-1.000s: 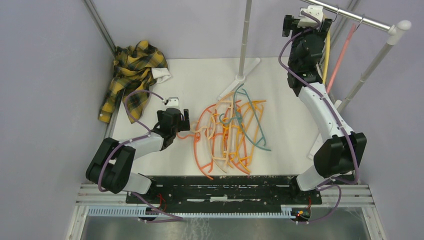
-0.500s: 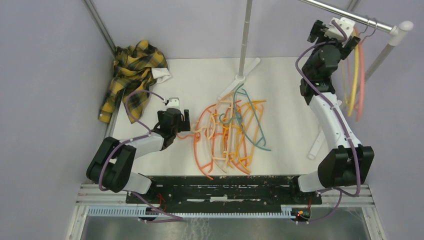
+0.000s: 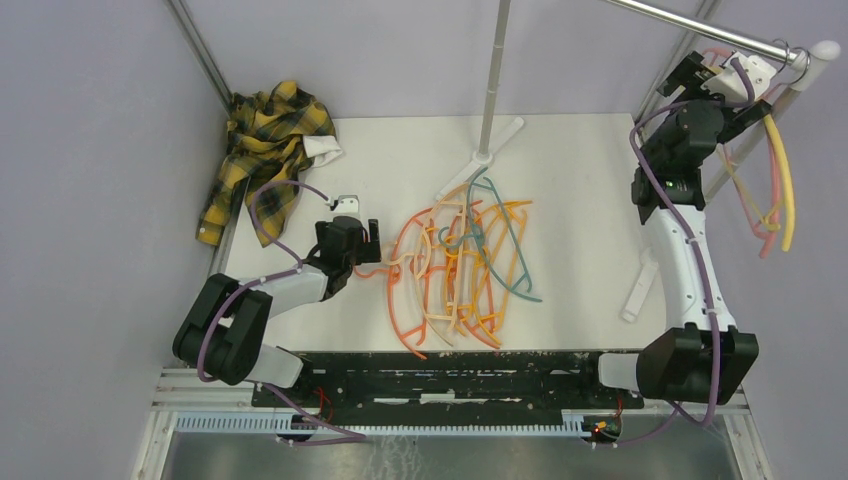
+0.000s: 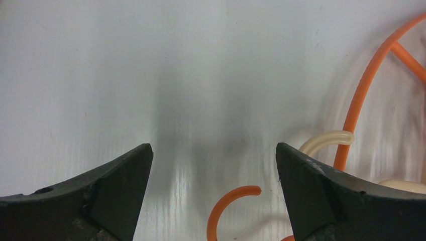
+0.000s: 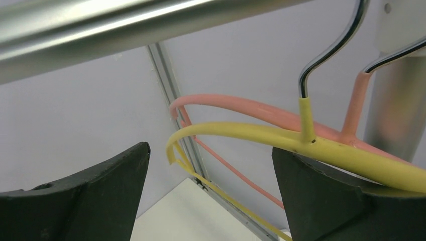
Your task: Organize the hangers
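The teal hanger lies on top of the pile, so I will next move my right gripper down and back from the bar [image 3: 700, 30] onto the teal hanger's hook-side bar [image 3: 493, 269].
A tangled pile of orange, peach and teal hangers [image 3: 455, 265] lies on the middle of the white table [image 3: 570, 180]. My left gripper [image 3: 350, 240] is open and low over the table at the pile's left edge. In the left wrist view its jaws [image 4: 213, 148] stand wide apart, with an orange hook tip [image 4: 236, 193] between them and a peach hook [image 4: 326, 138] by the right finger. A yellow hanger [image 3: 785, 190] and a pink hanger [image 3: 765, 215] hang at the right end of the silver rail [image 3: 700, 30]. My right gripper [image 3: 745, 75] is open beside them, holding nothing [image 5: 210, 150].
A yellow-black plaid shirt [image 3: 265, 150] lies at the back left corner. A metal pole [image 3: 490, 90] stands on its white foot at the back middle. A slanted pole [image 3: 760, 120] holds the rail's right end. A white foot piece [image 3: 638, 285] lies at the table's right edge.
My right arm has moved right along the rail, and the yellow and pink hangers have slid to the rail's right end and swing there. My left arm has not moved.
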Controlling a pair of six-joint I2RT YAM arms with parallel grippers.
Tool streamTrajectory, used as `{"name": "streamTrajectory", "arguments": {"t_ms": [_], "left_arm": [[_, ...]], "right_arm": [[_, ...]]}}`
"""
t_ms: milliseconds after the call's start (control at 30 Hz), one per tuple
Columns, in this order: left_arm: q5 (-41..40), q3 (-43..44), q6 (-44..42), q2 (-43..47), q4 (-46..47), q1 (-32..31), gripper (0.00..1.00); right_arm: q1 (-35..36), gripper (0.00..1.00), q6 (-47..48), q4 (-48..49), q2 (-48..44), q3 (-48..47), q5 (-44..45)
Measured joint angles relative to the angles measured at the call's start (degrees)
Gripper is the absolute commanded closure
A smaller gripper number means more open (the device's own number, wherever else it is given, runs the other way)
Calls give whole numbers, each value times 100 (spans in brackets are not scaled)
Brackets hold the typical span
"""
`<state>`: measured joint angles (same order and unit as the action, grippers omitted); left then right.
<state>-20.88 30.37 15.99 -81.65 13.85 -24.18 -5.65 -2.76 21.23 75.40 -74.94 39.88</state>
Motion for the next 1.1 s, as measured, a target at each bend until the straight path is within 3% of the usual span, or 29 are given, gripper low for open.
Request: {"name": "streamTrajectory", "arguments": {"t_ms": [667,1100], "left_arm": [[-2,0,0,7,0,0,1],[-2,0,0,74,2,0,1]], "right_arm": [[-37,0,-643,-2116,-1368,317,-1843],[98,1,-688,-3637,-1329,-116,-4177]]}}
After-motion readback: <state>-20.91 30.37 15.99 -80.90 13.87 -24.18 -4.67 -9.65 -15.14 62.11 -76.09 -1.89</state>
